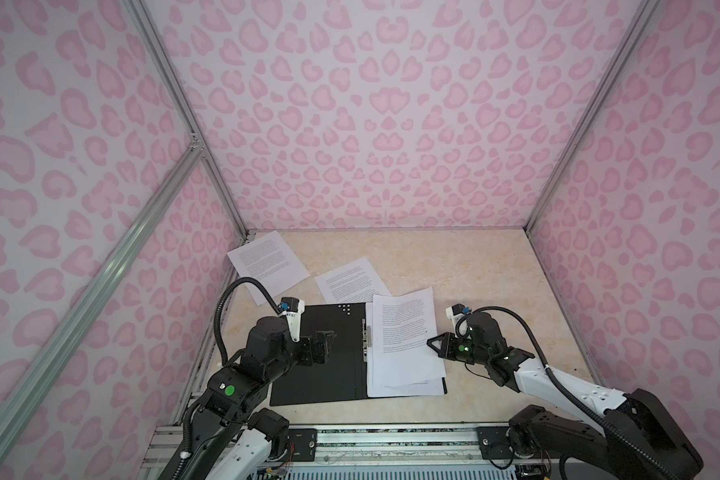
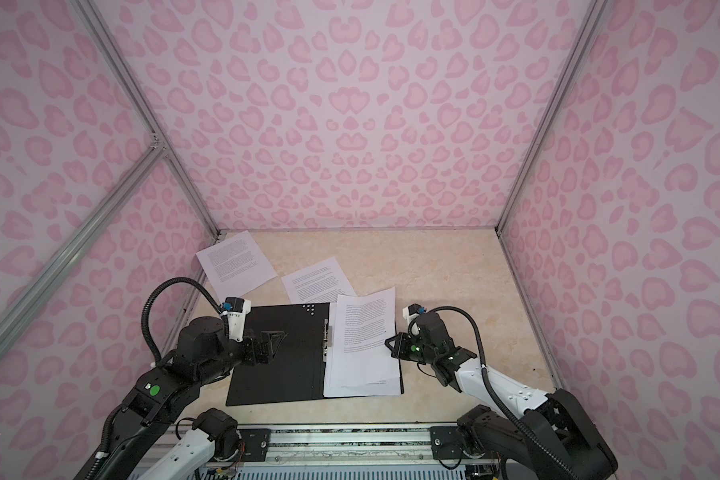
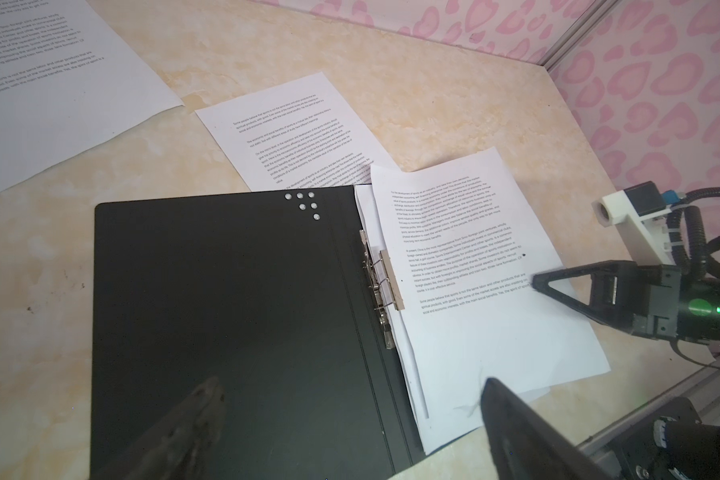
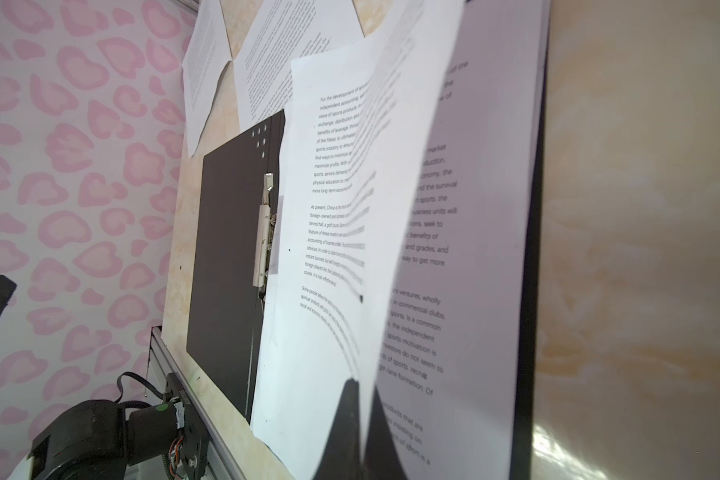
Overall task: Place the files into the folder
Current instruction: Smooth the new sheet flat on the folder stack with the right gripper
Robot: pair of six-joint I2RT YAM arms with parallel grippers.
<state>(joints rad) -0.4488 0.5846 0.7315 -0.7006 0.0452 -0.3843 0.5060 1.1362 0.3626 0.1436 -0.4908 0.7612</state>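
Note:
I will next move my right gripper down toward the folder's metal clip (image 3: 385, 274), over the stack of files, and release the crooked top sheet's edge.
The folder (image 1: 321, 374) (image 2: 279, 374) lies open on the table, black inside up, with its metal clip (image 3: 385, 274) at the spine. A stack of files (image 1: 408, 374) rests on its right half. My right gripper (image 1: 431, 343) (image 4: 364, 399) is shut on the right edge of the top sheet (image 1: 404, 328) (image 4: 329, 208), which is lifted and curled off the stack. My left gripper (image 1: 325, 345) (image 3: 350, 415) hovers open over the folder's left half, holding nothing. Two more files (image 1: 267, 262) (image 1: 352, 278) lie loose behind the folder.
Pink patterned walls (image 1: 391, 124) close in the back and both sides. An aluminium rail (image 1: 391, 440) runs along the table's front edge. The beige tabletop (image 1: 495, 270) stretches behind and to the right of the folder.

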